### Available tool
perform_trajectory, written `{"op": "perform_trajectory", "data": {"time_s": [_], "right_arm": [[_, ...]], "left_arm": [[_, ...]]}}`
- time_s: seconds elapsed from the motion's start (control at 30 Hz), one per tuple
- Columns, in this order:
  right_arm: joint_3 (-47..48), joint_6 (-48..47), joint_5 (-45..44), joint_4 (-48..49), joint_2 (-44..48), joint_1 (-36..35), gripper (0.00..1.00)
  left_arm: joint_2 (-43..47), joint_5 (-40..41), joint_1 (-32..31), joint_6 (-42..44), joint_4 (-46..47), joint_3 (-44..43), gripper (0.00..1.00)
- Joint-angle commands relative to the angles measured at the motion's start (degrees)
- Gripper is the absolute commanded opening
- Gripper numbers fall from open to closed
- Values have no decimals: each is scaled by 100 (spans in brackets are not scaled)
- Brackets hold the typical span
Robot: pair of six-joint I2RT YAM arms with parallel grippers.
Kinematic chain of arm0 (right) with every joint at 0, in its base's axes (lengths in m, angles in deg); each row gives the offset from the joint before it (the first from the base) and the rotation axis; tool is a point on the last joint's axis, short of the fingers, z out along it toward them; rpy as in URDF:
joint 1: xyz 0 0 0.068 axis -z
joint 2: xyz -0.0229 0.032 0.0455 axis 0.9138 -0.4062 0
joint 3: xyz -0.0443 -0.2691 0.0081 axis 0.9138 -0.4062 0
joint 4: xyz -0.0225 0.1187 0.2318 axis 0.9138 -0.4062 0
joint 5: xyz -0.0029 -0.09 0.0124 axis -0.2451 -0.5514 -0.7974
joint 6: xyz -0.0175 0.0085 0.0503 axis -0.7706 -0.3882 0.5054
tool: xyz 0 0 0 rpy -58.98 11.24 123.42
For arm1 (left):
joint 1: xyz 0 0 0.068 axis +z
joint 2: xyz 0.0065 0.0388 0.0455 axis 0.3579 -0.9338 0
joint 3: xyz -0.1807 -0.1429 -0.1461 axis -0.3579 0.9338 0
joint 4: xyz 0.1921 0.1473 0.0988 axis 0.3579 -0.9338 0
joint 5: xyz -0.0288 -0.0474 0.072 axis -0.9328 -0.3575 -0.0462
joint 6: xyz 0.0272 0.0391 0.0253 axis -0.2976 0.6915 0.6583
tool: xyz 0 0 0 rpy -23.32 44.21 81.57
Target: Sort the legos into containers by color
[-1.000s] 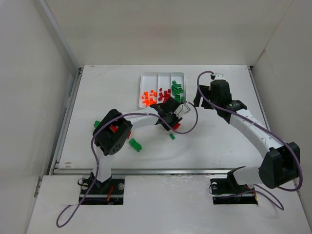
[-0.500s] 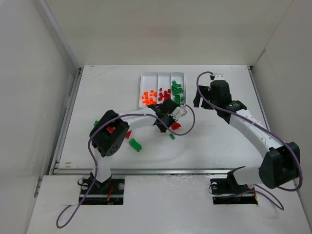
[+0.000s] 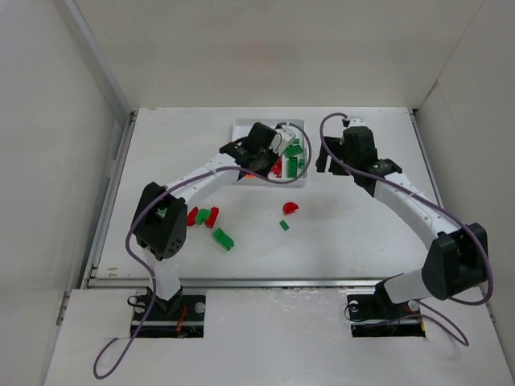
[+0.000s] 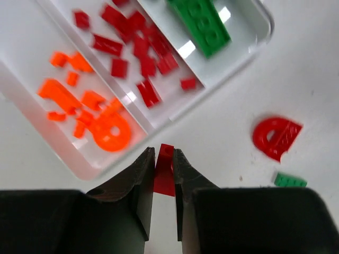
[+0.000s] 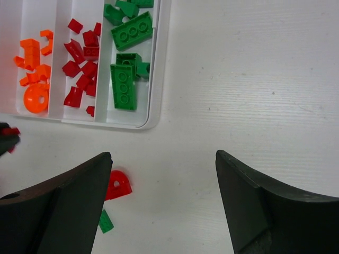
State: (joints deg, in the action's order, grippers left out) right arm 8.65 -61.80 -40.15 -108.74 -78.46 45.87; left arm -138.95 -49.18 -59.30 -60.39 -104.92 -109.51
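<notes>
I will move my left gripper outward past the tray's near edge and release the small red brick (image 4: 165, 169) in the middle container, because it holds the red legos.
The white tray (image 3: 241, 129) holds three containers: orange legos (image 4: 106, 132) on the left, red legos (image 4: 140, 47) in the middle, green legos (image 5: 124, 87) on the right. My left gripper (image 3: 251, 165) hangs by the tray's near left corner, shut on a small red brick (image 4: 165, 169). Its fingertips (image 5: 6, 138) show at the left edge of the right wrist view. My right gripper (image 5: 163, 159) is open and holds nothing, just right of the tray (image 5: 153, 114). A red arch piece (image 3: 290, 208) and a small green piece (image 3: 284, 226) lie on the table below the tray.
More loose legos lie at the left: red and green ones (image 3: 203, 215) in a small cluster, and a green brick (image 3: 223, 240) nearer the front. White walls enclose the table on three sides.
My left gripper shut on the red brick near the table's middle, then carried it up and left to the tray. The right arm shifted slightly.
</notes>
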Motion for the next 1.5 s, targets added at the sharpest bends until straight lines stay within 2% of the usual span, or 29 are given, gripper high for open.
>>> {"op": "perform_trajectory", "data": {"time_s": [0.0, 0.17, 0.3, 0.4, 0.53, 0.63, 0.67, 0.7, 0.73, 0.77, 0.93, 1.07, 1.2, 1.3, 1.4, 1.47], "right_arm": [[499, -77, 35, 149, -291, 91, 84], [869, -77, 271, 97, -783, 223, 84], [1247, -77, 211, -149, -1135, 223, 84], [1458, -129, 211, -334, -1293, 223, 84], [1599, -252, 87, -553, -1347, 223, 84], [1599, -314, 87, -554, -1399, 223, 84], [1538, -314, 87, -554, -1399, 223, 84], [1485, -314, 87, -554, -1399, 223, 84], [1485, -314, 87, -554, -1399, 223, 84], [1398, -314, 87, -554, -1399, 223, 84], [968, -262, 87, -431, -1207, 223, 84], [703, -261, -18, -378, -1004, -171, 88], [510, -401, 60, -431, -1004, -611, 88], [439, -490, 622, -378, -1152, -901, 90], [509, -491, 887, -536, -1564, -1059, 90], [570, -490, 1088, -589, -1732, -1060, 90]], "left_arm": [[-134, 93, 289, -280, 618, -644, 0], [-1206, 610, 475, -334, 980, -2013, 0], [-1937, 735, 528, -334, 1524, -2727, 0], [-2297, 1023, 528, -334, 2201, -2886, 0], [-2623, 1411, 528, -281, 2378, -3177, 5], [-2676, 1516, 528, -202, 2440, -3177, 40], [-2624, 1517, 528, -141, 2440, -3177, 57], [-2562, 1517, 528, -140, 2440, -3177, 83], [-2562, 1517, 528, -140, 2440, -3177, 95], [-2492, 1587, 528, -88, 2440, -3177, 100], [-2009, 1955, 528, -88, 1993, -3177, 100], [-1403, 2430, 694, -88, 1633, -2783, 100], [-647, 2484, 1176, -525, 1017, -2010, 100], [3, 2309, 1703, -939, 596, -1246, 100], [627, 2203, 2082, -1282, 541, -175, 100], [865, 2263, 2136, -1344, 541, 150, 100]]}}
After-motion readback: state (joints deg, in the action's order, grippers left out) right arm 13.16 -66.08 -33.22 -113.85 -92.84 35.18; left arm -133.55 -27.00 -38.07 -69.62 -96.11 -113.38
